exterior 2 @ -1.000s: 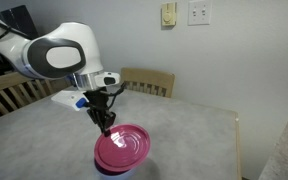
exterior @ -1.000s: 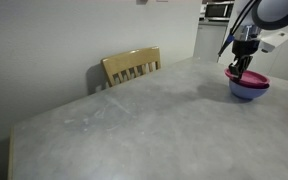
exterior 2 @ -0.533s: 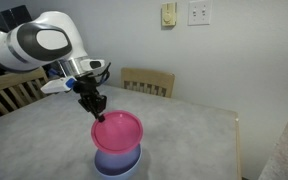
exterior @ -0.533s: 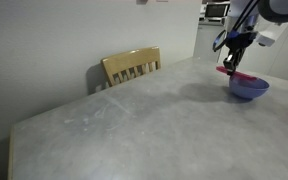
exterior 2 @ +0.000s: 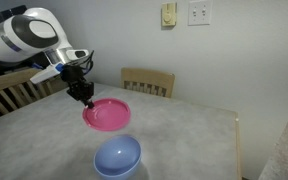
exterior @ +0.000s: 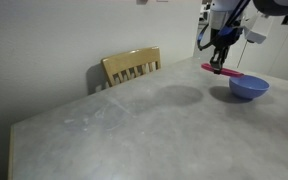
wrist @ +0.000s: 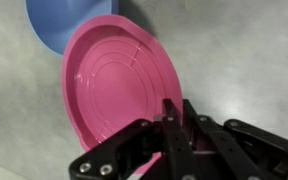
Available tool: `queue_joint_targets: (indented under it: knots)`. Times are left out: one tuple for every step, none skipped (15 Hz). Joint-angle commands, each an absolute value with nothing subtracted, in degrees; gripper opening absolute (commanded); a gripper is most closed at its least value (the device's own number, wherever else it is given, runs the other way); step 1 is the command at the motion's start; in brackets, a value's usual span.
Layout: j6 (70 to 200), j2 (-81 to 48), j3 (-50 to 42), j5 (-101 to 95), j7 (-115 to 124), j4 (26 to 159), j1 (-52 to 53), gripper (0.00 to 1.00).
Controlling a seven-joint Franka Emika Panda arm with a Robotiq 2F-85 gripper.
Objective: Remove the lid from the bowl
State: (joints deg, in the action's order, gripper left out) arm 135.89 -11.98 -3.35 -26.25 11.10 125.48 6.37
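The pink lid (exterior 2: 107,114) is still hanging close beside the uncovered bowl, so the robot's gripper will next go away from the bowl and down toward the open grey table.
My gripper (exterior 2: 84,97) is shut on the rim of the pink lid (exterior 2: 107,114) and holds it in the air, clear of the table and to the side of the bowl. The light-blue bowl (exterior 2: 117,157) stands uncovered on the grey table. In an exterior view the lid (exterior: 223,71) hangs above and beside the bowl (exterior: 247,88), with my gripper (exterior: 220,63) on its edge. In the wrist view the lid (wrist: 114,85) fills the middle, my shut fingers (wrist: 178,115) clamp its rim, and part of the bowl (wrist: 66,22) shows at the top.
The grey table (exterior: 134,130) stretches wide under the arm. A wooden chair (exterior: 132,66) stands at the table's far side, also in an exterior view (exterior 2: 148,81). Another chair (exterior 2: 9,92) stands behind the arm. Light switches (exterior 2: 199,12) are on the wall.
My gripper has lifted the lid off the bowl and carried it up and sideways, away from the bowl. The bowl now stands open and has not moved.
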Motion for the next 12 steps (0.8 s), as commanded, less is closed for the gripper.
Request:
queue_joint_targets:
  knots:
    - [134.05, -13.76, -0.06, -23.52, 9.92, 121.44, 7.38, 0.03]
    - [134.83, -14.43, 0.88, -21.57, 9.46, 120.52, 7.46, 0.03]
    - [135.48, -15.27, 1.79, -18.89, 8.81, 119.56, 7.30, 0.03]
    - [135.94, -15.89, 2.68, -15.64, 7.52, 118.88, 6.92, 0.03]
    - [136.16, -16.82, 3.69, -11.25, 5.14, 118.14, 6.20, 0.03]
    - [136.13, -17.72, 4.59, -6.67, 2.68, 117.53, 5.51, 0.03]
    - [135.70, -18.45, 5.32, -2.18, 0.48, 117.06, 4.85, 0.03]
    - [135.52, -19.34, 6.01, 2.48, -2.03, 116.82, 3.98, 0.03]
    - [135.08, -19.92, 6.62, 6.83, -4.03, 116.75, 3.11, 0.03]
    - [135.03, -20.69, 7.24, 10.96, -6.04, 116.93, 2.17, 0.03]
    - [134.68, -21.23, 7.49, 13.90, -6.93, 116.91, 1.58, 0.03]
    - [134.83, -22.02, 7.45, 15.84, -7.18, 116.88, 1.23, 0.03]
